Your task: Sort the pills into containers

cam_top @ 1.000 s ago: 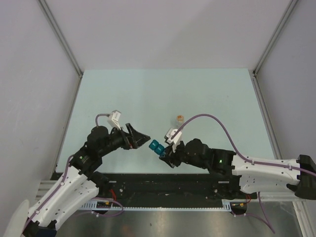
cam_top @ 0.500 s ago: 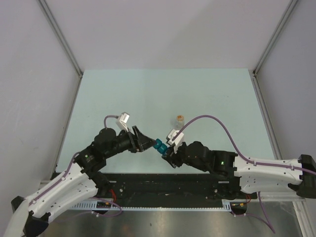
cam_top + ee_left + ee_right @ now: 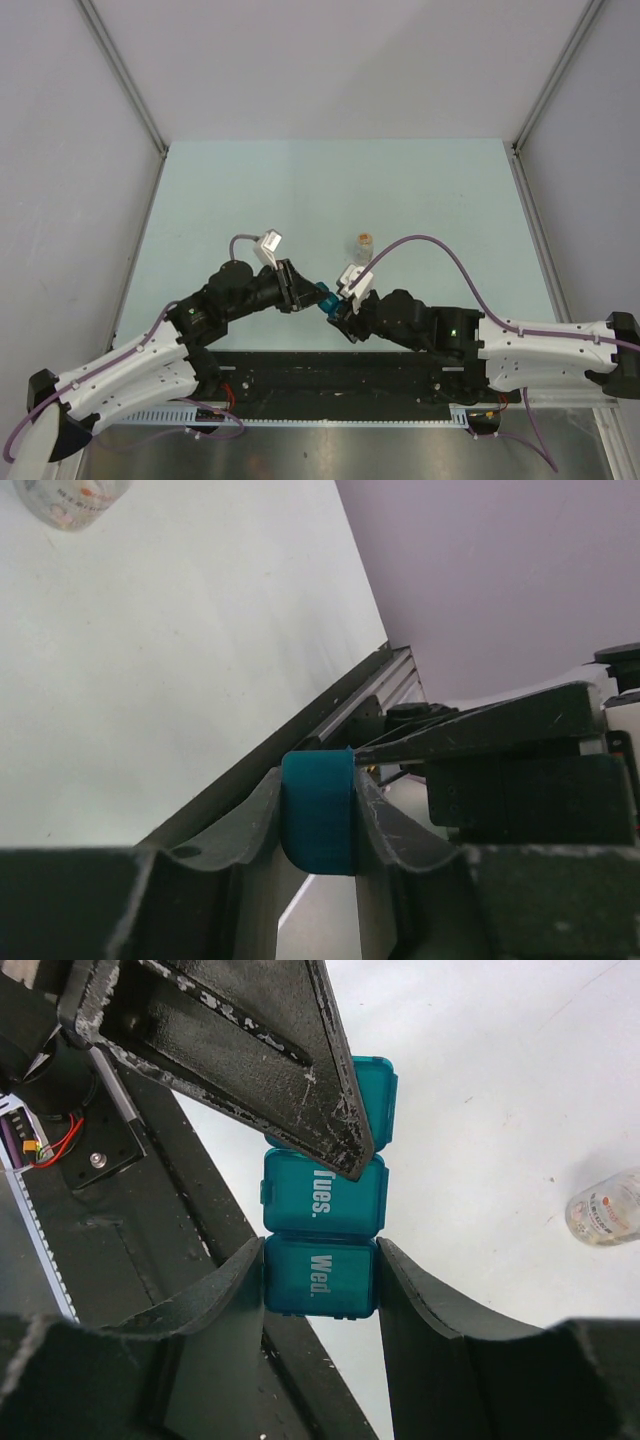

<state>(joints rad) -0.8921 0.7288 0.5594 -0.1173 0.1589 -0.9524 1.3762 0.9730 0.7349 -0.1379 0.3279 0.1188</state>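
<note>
The robot's left hand has to go down toward the bare tabletop short of the bottle and let go of the pill box there, because that spot is clear.
The containers are one small bright-blue pill box (image 3: 325, 298), held in the air between both arms near the table's front edge. Its lids read "Tues." and "Wed." in the right wrist view. My right gripper (image 3: 320, 1272) is shut on the "Wed." end of the pill box (image 3: 322, 1200). My left gripper (image 3: 318, 785) is shut on the opposite end of the pill box (image 3: 318, 820), and its finger (image 3: 250, 1050) crosses over the box in the right wrist view. No loose pills show in any view.
A small clear bottle with a tan top (image 3: 365, 241) stands on the pale green table (image 3: 300, 190) just beyond the grippers; this bottle (image 3: 605, 1208) shows to the right in the right wrist view. The black base rail (image 3: 330, 375) runs along the near edge.
My left gripper has moved right to the pill box and closed on its free end. The right gripper has kept its grip and barely moved.
</note>
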